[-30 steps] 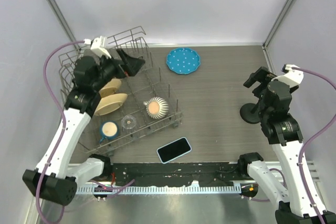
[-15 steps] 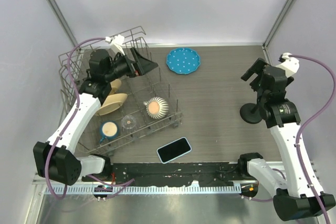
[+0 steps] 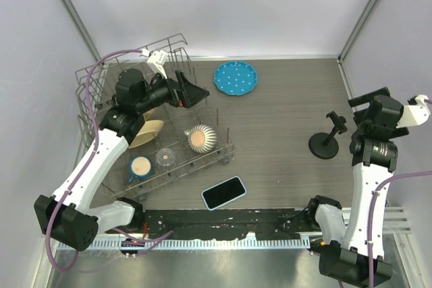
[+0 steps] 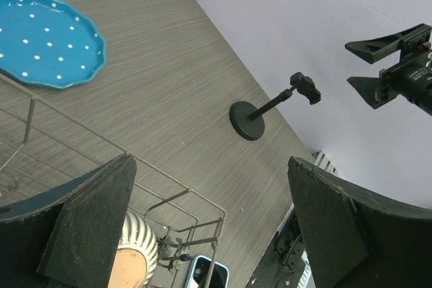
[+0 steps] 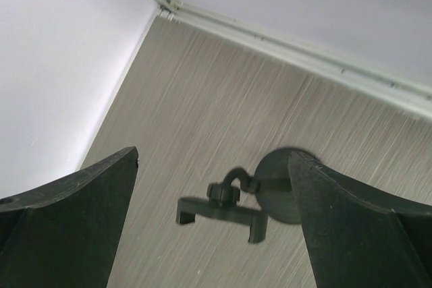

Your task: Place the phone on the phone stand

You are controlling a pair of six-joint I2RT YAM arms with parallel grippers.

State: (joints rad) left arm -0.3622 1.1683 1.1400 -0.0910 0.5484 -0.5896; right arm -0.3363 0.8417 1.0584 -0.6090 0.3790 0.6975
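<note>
The stand sits far from the phone (image 3: 223, 192), so next I will move my right gripper toward the left in the top view and down onto the cradle's near end (image 3: 341, 127).
The phone (image 3: 223, 192), black screen with a light blue edge, lies flat near the table's front edge, just right of the dish rack's front corner; its end shows in the left wrist view (image 4: 206, 274). The black phone stand (image 3: 324, 143) stands upright at the right, its cradle empty; it also shows in the left wrist view (image 4: 255, 116) and the right wrist view (image 5: 226, 210). My left gripper (image 3: 194, 89) is open and empty above the rack's back right part. My right gripper (image 3: 368, 101) is open and empty, raised to the right of the stand.
A wire dish rack (image 3: 202, 109) fills the left side, holding a ribbed bowl (image 3: 200, 138), a blue cup (image 3: 140, 166) and tan dishes. A round blue dotted plate (image 3: 235, 77) lies at the back. Walls close in the left, back and right sides.
My right arm has swung right, away from over the stand, so the whole stand now shows. My left gripper has moved right over the rack.
</note>
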